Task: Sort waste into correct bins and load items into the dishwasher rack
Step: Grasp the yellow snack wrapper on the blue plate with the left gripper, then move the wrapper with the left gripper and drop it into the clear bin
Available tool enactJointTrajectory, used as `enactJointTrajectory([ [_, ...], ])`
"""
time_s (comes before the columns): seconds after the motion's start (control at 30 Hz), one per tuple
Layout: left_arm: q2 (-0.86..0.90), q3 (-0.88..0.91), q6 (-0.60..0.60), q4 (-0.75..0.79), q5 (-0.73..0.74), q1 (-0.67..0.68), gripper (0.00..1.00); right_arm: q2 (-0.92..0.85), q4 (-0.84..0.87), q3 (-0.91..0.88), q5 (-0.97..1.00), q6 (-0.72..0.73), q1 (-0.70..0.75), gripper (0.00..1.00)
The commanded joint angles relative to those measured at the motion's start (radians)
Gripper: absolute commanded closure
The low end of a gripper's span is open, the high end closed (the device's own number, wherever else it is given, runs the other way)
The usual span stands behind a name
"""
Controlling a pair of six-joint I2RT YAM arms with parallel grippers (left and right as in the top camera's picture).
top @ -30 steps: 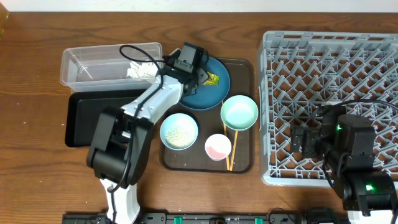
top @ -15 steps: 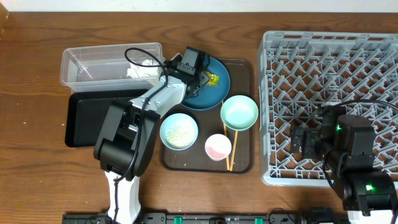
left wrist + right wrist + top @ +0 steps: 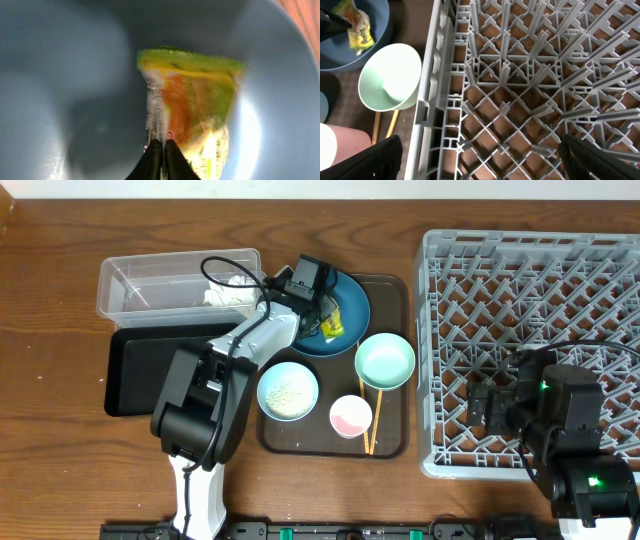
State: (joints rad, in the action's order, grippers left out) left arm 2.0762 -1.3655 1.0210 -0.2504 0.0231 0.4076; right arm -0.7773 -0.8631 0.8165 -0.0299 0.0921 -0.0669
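I will raise my left gripper next and move it to the left in the overhead view to let go of the wrapper point(image 3: 333, 326) over the clear tub point(image 3: 150, 280), because a white tissue is there.
The yellow-green wrapper point(image 3: 195, 95) lies in the dark blue dish point(image 3: 350, 305) at the back of the brown serving tray. My left gripper point(image 3: 160, 150) is shut on the wrapper's clear sealed edge, low inside the dish point(image 3: 75, 75). In the overhead view the left gripper point(image 3: 322, 312) sits just left of the wrapper point(image 3: 333, 326). A white tissue point(image 3: 226, 295) lies in the clear tub point(image 3: 150, 280), with the black tray point(image 3: 140, 370) in front of it. My right gripper point(image 3: 480, 160) stands open over the grey dishwasher rack point(image 3: 540, 290), holding nothing.
On the brown serving tray point(image 3: 395, 290) stand the mint bowl point(image 3: 385, 360), the pale blue bowl point(image 3: 288, 390) with rice grains, the pink cup point(image 3: 351, 416) and chopsticks point(image 3: 372, 425). The rack's left wall point(image 3: 427, 100) runs beside the mint bowl point(image 3: 390, 75).
The left gripper has closed from open onto the wrapper's edge. The wrapper has shifted slightly toward the dish's front. The right arm has not moved.
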Motion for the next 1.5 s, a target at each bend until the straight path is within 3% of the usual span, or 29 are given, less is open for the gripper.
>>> enactJointTrajectory([
  [0.0, 0.016, 0.003, -0.029, -0.026, -0.008, -0.006, 0.94, 0.000, 0.000, 0.021, -0.005, 0.009, -0.019, 0.01],
  [0.23, -0.061, 0.002, -0.209, -0.097, -0.008, -0.017, 0.94, 0.000, 0.001, 0.021, -0.004, 0.008, -0.019, 0.01],
  [0.47, -0.262, 0.002, -0.541, -0.105, -0.033, -0.034, 0.94, 0.000, 0.002, 0.021, -0.004, 0.008, -0.019, 0.01],
  [0.7, -0.412, 0.002, -0.557, -0.161, -0.182, -0.139, 0.94, 0.000, 0.002, 0.021, -0.004, 0.008, -0.019, 0.01],
  [1.1, -0.358, 0.002, -0.557, -0.159, -0.182, -0.353, 0.93, 0.000, 0.002, 0.021, -0.005, 0.009, -0.019, 0.01],
  [1.17, -0.352, 0.002, -0.558, -0.159, -0.182, -0.361, 0.85, 0.000, 0.002, 0.021, -0.005, 0.009, -0.019, 0.00],
  [1.2, -0.352, 0.002, -0.558, -0.156, -0.182, -0.364, 0.72, 0.000, 0.002, 0.021, -0.004, 0.008, -0.019, 0.01],
  [1.23, -0.352, 0.002, -0.558, -0.151, -0.182, -0.367, 0.67, 0.000, 0.002, 0.021, -0.004, 0.009, -0.019, 0.01],
  [1.47, -0.377, 0.002, -0.636, -0.164, -0.161, -0.359, 0.60, 0.000, 0.002, 0.021, -0.004, 0.009, -0.019, 0.01],
])
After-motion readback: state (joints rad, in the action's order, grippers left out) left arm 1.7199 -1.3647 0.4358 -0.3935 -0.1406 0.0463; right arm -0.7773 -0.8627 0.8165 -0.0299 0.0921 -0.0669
